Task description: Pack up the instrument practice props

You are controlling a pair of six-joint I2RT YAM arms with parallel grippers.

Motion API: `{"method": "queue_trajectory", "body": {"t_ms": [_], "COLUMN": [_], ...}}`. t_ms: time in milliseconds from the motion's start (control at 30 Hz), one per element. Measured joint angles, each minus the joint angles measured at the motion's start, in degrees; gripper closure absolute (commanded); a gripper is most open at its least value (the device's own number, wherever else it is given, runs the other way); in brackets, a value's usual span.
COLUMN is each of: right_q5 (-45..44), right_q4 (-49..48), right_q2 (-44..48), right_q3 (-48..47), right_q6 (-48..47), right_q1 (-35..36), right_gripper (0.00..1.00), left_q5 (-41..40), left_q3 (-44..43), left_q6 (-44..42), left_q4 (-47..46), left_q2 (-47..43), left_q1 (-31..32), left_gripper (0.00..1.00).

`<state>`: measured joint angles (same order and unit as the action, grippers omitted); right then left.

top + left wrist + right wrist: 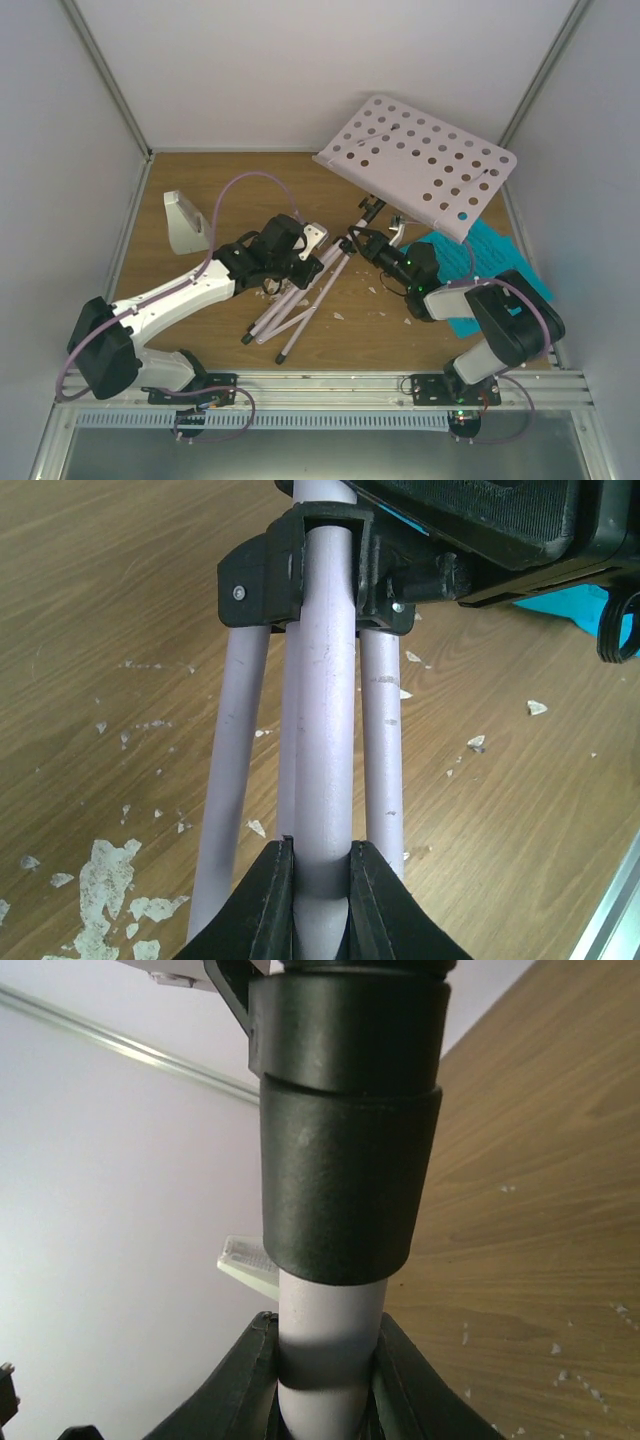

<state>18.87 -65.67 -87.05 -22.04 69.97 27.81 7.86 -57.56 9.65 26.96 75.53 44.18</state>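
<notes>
My left gripper holds one of the music stand's folded legs [325, 680], still tilted over the table. It should lower the leg and release it on the tabletop under the folded legs, which is below the gripper.
The pale-lilac music stand lies tilted over the table, its perforated plate [420, 165] raised at the back right and its folded legs [300, 310] reaching toward the front. My left gripper [310, 245] [321, 845] is shut on one of the folded legs [325, 680], just below the black leg hub [300, 570]. My right gripper [365, 243] [325, 1325] is shut on the centre pole under a black collar [345, 1160]. The white metronome [185, 222] [245, 1260] stands at the left. Cyan sheet-music pages [490, 260] [570, 605] lie at the right, partly under my right arm.
White crumbs [385, 300] [110, 870] are scattered on the wooden table around the legs. White walls close the table in at the left, back and right. A metal rail [320, 385] runs along the near edge by the arm bases.
</notes>
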Motion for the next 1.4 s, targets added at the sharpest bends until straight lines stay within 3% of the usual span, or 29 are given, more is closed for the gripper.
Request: {"method": "queue_trajectory", "body": {"t_ms": [533, 1033, 1233, 1400], "right_q5": [-3.82, -3.17, -1.70, -0.79], "right_q4": [-1.86, 5.44, 5.44, 7.37], "right_q2": [-11.34, -19.96, -22.73, -23.65], "right_q3": [-2.05, -9.18, -11.13, -13.38], "right_q6": [5.97, 9.14, 9.68, 7.85], "right_q1": [1.46, 2.69, 2.69, 2.73], "right_gripper": [1.00, 0.99, 0.86, 0.66], "left_q5": [-4.31, -7.52, -8.13, -7.87], "left_q3": [1.60, 3.06, 3.58, 3.61], "left_q6": [0.42, 2.40, 2.43, 2.51], "left_q4": [-1.90, -2.62, -3.10, -3.19], "left_q2": [4.39, 7.61, 8.52, 8.81], "left_q1": [0.00, -1.11, -1.62, -2.93], "left_gripper": [1.00, 1.00, 1.00, 1.00]}}
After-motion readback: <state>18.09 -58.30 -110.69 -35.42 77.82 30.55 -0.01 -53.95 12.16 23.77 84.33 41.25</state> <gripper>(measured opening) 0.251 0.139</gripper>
